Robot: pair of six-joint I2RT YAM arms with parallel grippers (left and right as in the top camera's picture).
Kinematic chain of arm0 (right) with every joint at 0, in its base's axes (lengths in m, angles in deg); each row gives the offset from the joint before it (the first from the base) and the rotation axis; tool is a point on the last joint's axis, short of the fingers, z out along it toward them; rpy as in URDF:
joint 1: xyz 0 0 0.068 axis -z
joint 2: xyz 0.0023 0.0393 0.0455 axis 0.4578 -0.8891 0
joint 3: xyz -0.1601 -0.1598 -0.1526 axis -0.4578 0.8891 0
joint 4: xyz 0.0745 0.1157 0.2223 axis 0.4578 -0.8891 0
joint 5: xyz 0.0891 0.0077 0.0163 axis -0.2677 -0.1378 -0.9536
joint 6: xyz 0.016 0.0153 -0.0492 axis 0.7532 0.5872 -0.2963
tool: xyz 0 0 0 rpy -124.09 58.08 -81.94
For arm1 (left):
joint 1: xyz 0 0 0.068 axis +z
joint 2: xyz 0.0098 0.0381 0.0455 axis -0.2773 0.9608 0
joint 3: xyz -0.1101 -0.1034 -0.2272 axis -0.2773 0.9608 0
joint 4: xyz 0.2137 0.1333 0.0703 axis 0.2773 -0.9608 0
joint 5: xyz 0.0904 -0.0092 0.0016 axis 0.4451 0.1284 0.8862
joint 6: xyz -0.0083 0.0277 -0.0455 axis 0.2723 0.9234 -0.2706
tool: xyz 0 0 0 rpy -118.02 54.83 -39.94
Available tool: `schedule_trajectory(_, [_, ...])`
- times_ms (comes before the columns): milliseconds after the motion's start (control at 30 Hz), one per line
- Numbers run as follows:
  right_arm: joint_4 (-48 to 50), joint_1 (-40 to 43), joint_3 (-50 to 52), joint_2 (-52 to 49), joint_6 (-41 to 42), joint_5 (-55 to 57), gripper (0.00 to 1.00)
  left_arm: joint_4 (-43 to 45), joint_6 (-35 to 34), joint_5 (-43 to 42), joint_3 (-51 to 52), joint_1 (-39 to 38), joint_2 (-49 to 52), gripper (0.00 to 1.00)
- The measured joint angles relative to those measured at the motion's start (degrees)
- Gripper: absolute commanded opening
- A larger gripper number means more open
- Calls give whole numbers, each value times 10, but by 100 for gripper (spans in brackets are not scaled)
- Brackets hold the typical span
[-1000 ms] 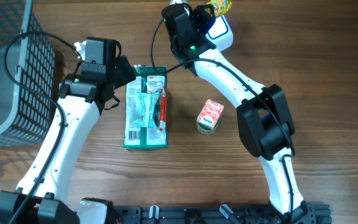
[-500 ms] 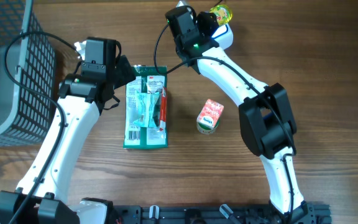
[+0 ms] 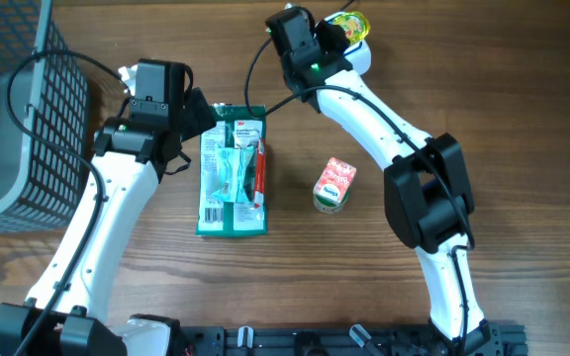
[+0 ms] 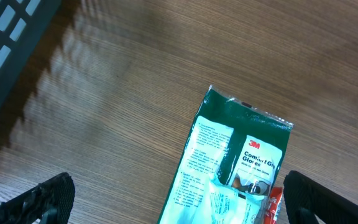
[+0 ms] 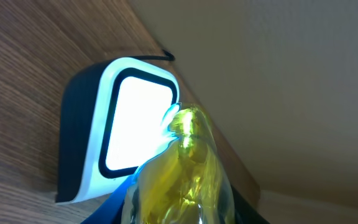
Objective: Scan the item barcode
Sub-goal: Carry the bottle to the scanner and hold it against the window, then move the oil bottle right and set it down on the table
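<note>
The right gripper swings the oil bottle [image 3: 350, 20] back toward the clear tabletop below it and to its right in the overhead view next, then lowers and releases it.
My right gripper [image 3: 332, 30] is shut on a clear bottle of yellow oil [image 3: 350, 20] at the table's far edge. It holds the oil bottle just above the white-and-blue scanner [image 3: 358, 55]. In the right wrist view the oil bottle [image 5: 185, 171] fills the space between the jaws, right in front of the scanner's lit window [image 5: 135, 121]. No barcode shows. My left gripper [image 3: 198, 115] is open, hovering over the top end of a green glove package [image 3: 234, 170]. The left wrist view shows that package [image 4: 235, 165] lying between the spread fingertips [image 4: 45, 198].
A small red-and-green carton [image 3: 334, 184] lies to the right of the green package. A dark wire basket [image 3: 18, 119] takes up the far left, and its edge [image 4: 8, 28] shows in the left wrist view. The right arm stretches across the table's right half.
My right gripper has shifted slightly right with the oil bottle, closer over the scanner. The left arm has not moved.
</note>
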Motion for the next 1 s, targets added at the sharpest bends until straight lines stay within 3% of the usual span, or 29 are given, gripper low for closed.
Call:
schedule_trajectory(367, [-30,1,8,30,38,-29,5,0,0,0,0,0,0,100])
schedule_trajectory(600, [-215,23,17,167,158,-107,5,0,0,0,0,0,0,100])
schedule_trajectory(767, [-409,119,15,214,301,-252,9,0,0,0,0,0,0,100])
schedule_trajectory(867, [-454,188,18,210,372,-301,9,0,0,0,0,0,0,100])
schedule_trajectory(1000, [-482,266,18,210,406,-327,7,0,0,0,0,0,0,100])
